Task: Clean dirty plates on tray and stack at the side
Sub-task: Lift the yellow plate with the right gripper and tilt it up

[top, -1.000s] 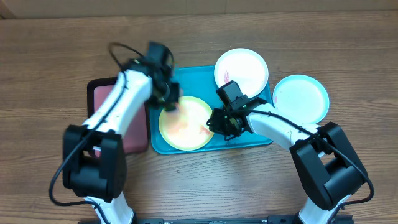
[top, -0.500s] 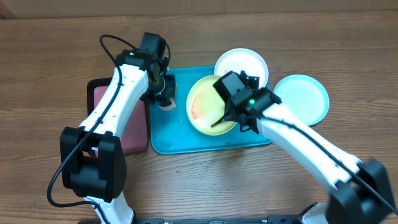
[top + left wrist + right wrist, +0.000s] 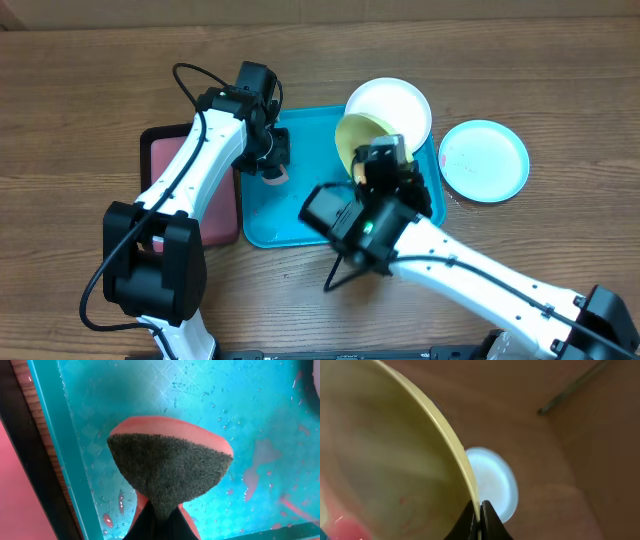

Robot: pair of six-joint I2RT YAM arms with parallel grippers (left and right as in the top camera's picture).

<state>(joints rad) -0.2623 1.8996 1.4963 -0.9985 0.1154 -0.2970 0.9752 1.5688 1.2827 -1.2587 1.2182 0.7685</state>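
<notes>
The yellow plate [image 3: 355, 138] goes right in the overhead view and down onto the light blue plate [image 3: 483, 160] beside the tray next, where my right gripper releases it.
The turquoise tray [image 3: 285, 215] lies mid-table; its wet floor with red smears fills the left wrist view [image 3: 250, 410]. My left gripper [image 3: 272, 158] is shut on a pink sponge with a dark grey scouring face [image 3: 170, 467], held just above the tray's left part. My right gripper [image 3: 378, 155] is shut on the rim of the yellow plate [image 3: 355, 138], which is lifted and tilted steeply over the tray's back right; the pinch shows in the right wrist view [image 3: 480, 516]. The white plate [image 3: 390, 103] rests at the tray's back right corner. The light blue plate [image 3: 483, 160] lies on the table to the right.
A smaller pink tray with a black rim [image 3: 190, 190] sits against the turquoise tray's left side. My right arm is raised high and blurred over the tray's front right. The wooden table surrounds everything.
My right gripper has lifted the yellow plate off the tray floor, carried it back and right, and tilted it steeply. My left gripper with the sponge stayed over the tray's left part.
</notes>
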